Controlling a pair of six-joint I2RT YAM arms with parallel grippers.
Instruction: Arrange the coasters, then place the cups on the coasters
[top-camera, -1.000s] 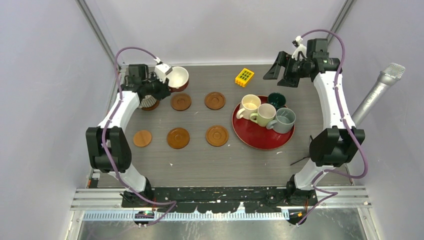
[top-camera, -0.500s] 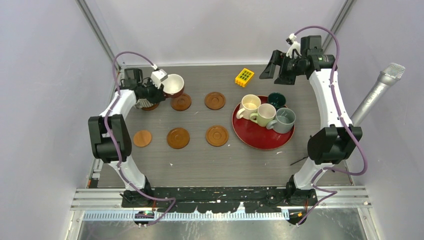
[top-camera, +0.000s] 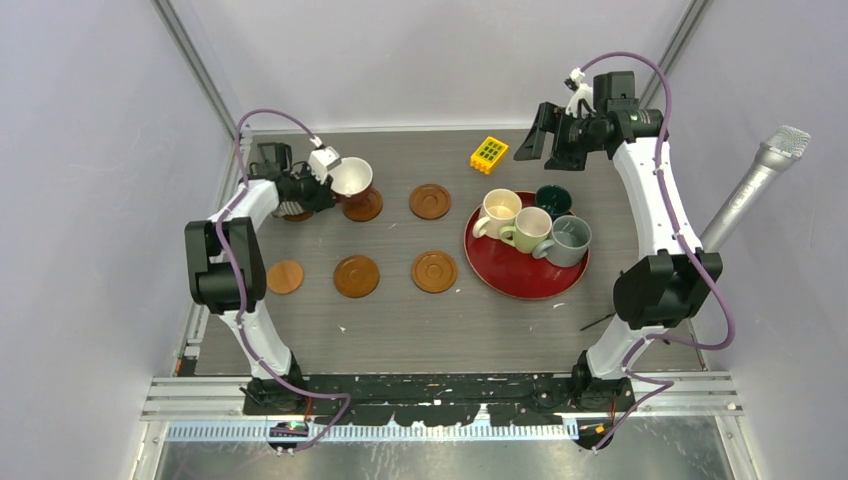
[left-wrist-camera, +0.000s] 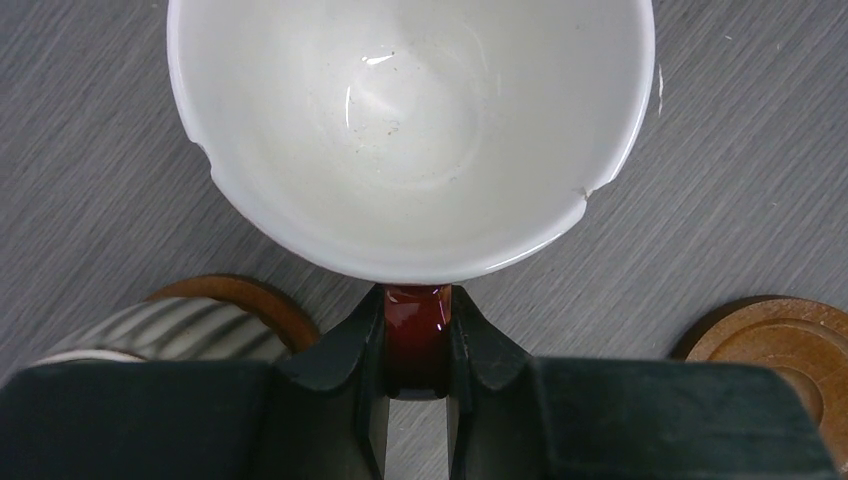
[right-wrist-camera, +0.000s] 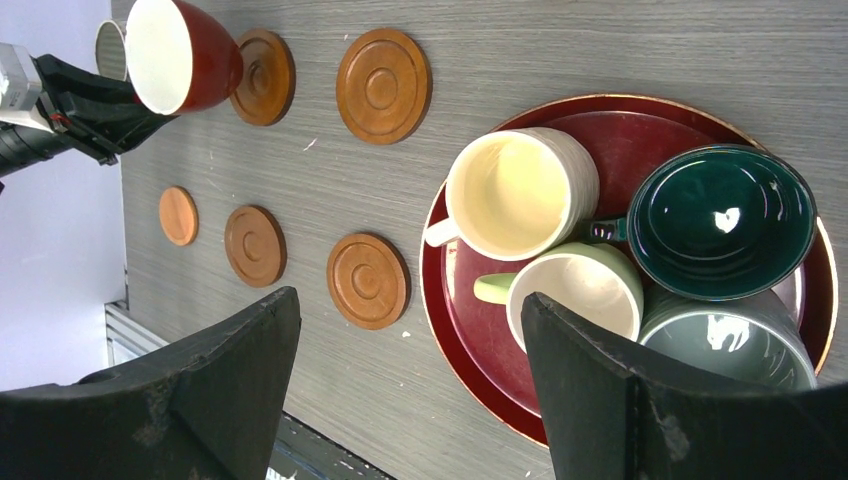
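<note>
My left gripper is holding the brown cup. I should next lower the cup onto the middle back-row coaster (top-camera: 362, 205), away from the grey-white ribbed cup, before I open.
My left gripper (top-camera: 325, 186) (left-wrist-camera: 417, 345) is shut on the red-brown handle of the brown cup (top-camera: 352, 178) (left-wrist-camera: 410, 130), white inside, which hangs tilted over a back-row coaster (top-camera: 365, 208). Beside it the grey-white ribbed cup (left-wrist-camera: 160, 330) stands on the back-left coaster (left-wrist-camera: 262, 300), mostly hidden by my arm in the top view. Other coasters lie bare: one at the back (top-camera: 429, 201), three in the front row (top-camera: 285, 276) (top-camera: 356, 276) (top-camera: 434, 271). My right gripper (top-camera: 535, 140) (right-wrist-camera: 408, 300) is open and empty, high over the back right.
A glossy red tray (top-camera: 520, 291) (right-wrist-camera: 480, 390) at the right holds the cream cup (top-camera: 498, 212), pale green cup (top-camera: 528, 230), dark teal cup (top-camera: 553, 200) and grey cup (top-camera: 568, 240). A yellow block (top-camera: 489, 154) lies behind it. A microphone (top-camera: 750, 190) stands past the right edge.
My left gripper has carried the brown cup nearer and lower, over the back-row coaster beside the ribbed cup. My right gripper has drifted a little to the left, still open.
</note>
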